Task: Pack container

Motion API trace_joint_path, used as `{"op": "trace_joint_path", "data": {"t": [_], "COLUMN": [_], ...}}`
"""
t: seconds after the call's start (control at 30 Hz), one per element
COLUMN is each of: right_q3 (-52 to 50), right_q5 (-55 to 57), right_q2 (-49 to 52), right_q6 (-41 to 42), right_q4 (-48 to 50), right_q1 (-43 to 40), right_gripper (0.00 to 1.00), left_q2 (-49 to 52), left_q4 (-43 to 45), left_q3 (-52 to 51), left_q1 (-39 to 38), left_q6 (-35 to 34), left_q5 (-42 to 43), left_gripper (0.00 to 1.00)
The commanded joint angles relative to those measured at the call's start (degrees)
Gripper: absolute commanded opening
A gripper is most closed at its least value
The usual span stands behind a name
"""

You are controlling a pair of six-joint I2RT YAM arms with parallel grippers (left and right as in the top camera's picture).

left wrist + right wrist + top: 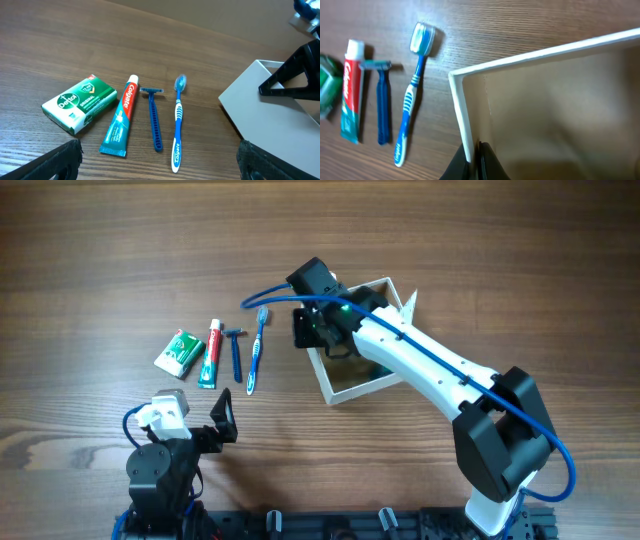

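Observation:
My right gripper will next swing the near end of the container's pinched side (314, 355) toward the blue toothbrush, then open to let go of the container's side.
The container (362, 388), a square shallow white box with a tan inside, sits right of centre. My right gripper (312, 328) is shut on its left wall. The right wrist view shows that white wall (461, 115) pinched between the black fingers of the right gripper (476, 160). My left gripper (195, 420) stays raised near the front edge, open with nothing between its fingers; in its own view the left gripper (160, 165) faces the toiletries, and the container's white corner (250, 107) shows at the right.
Left of the box, a green soap box (180, 351), a toothpaste tube (210, 352), a blue razor (236, 352) and a blue toothbrush (257, 350) lie side by side on the wooden table. The right arm reaches over the box from the front right.

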Motion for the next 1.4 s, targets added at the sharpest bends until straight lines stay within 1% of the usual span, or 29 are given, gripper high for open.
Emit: {"op": "trace_joint_path", "data": {"t": [0.0, 0.17, 0.3, 0.33, 0.37, 0.43, 0.47, 0.5, 0.57, 0.6, 0.7, 0.77, 0.87, 1.03, 1.13, 1.23, 1.27, 1.3, 1.33, 1.37], "right_q3": [0.3, 0.3, 0.3, 0.3, 0.3, 0.3, 0.3, 0.3, 0.3, 0.3, 0.3, 0.5, 1.4, 1.4, 1.4, 1.4, 1.4, 1.4, 1.4, 1.4], "right_q5": [1.1, 1.8, 2.1, 2.3, 2.6, 3.0, 3.0, 3.8, 4.5, 4.5, 4.5, 4.5, 4.5, 6.0, 5.9, 4.6, 3.3, 2.1, 1.0, -0.6], "right_q2": [0.5, 0.5, 0.5, 0.5, 0.5, 0.5, 0.5, 0.5, 0.5, 0.5, -0.3, -1.6, -5.9, -14.2, -20.6, -27.3, -29.6, -31.0, -31.7, -32.3], "right_q6": [13.6, 13.1, 5.7, 5.0, 3.7, 2.1, 1.4, 1.4, 0.6, -1.5, -7.2, -8.8, -9.1, -9.0, -8.4, -7.2, -7.2, -6.9, -5.9, -4.5], "right_q4": [0.4, 3.6, 5.5, 5.5, 5.5, 5.4, 5.4, 5.4, 6.2, 7.2, 10.5, 10.8, 8.4, 2.6, -2.2, -6.4, -8.5, -10.2, -11.5, -13.4], "right_q1": [0.1, 0.1, 0.1, 0.1, 0.1, 0.1, 0.1, 0.1, 0.0, 0.0, -0.2, -0.2, -0.2, -1.4, -5.9, -14.1, -19.0, -23.1, -26.3, -30.6], "right_gripper": [0.04, 0.04, 0.05, 0.05, 0.10, 0.28, 0.35, 0.50, 0.53, 0.55, 0.55, 0.55, 0.56, 0.60, 0.65, 0.82, 0.87, 0.97, 1.00, 1.00], "left_q2": [-0.4, -0.4, -0.4, -0.4, -0.4, -0.4, -0.4, -0.4, -0.4, -0.4, -0.4, -0.4, -0.4, -0.4, -0.4, -0.4, -0.4, -0.4, -0.4, -0.4], "left_q4": [0.0, 0.0, 0.0, 0.0, 0.0, 0.0, 0.0, 0.0, 0.0, 0.0, 0.0, 0.0, 0.0, 0.0, 0.0, 0.0, 0.0, 0.0, 0.0, 0.0], "left_q3": [-0.5, -0.5, -0.5, -0.5, -0.5, -0.5, -0.5, -0.5, -0.5, -0.5, -0.5, -0.5, -0.5, -0.5, -0.5, -0.5, -0.5, -0.5, -0.5, -0.5], "left_q1": [0.4, 0.4, 0.4, 0.4, 0.4, 0.4, 0.4, 0.4, 0.4, 0.4, 0.4, 0.3, 0.4, 0.4, 0.4, 0.4, 0.4, 0.4, 0.4, 0.4], "left_q6": [0.5, 0.5, 0.5, 0.5, 0.5, 0.5, 0.5, 0.5, 0.5, 0.5, 0.5, 0.5, 0.5, 0.5, 0.5, 0.5, 0.5, 0.5, 0.5, 0.5], "left_q5": [1.3, 1.3, 1.3, 1.3, 1.3, 1.3, 1.3, 1.3, 1.3, 1.3, 1.3, 1.3, 1.3, 1.3, 1.3, 1.3, 1.3, 1.3, 1.3, 1.3], "left_gripper": [1.00, 1.00, 1.00, 1.00, 1.00, 1.00, 1.00, 1.00, 1.00, 1.00, 1.00, 1.00, 1.00, 1.00, 1.00, 1.00, 1.00, 1.00, 1.00, 1.00]}}
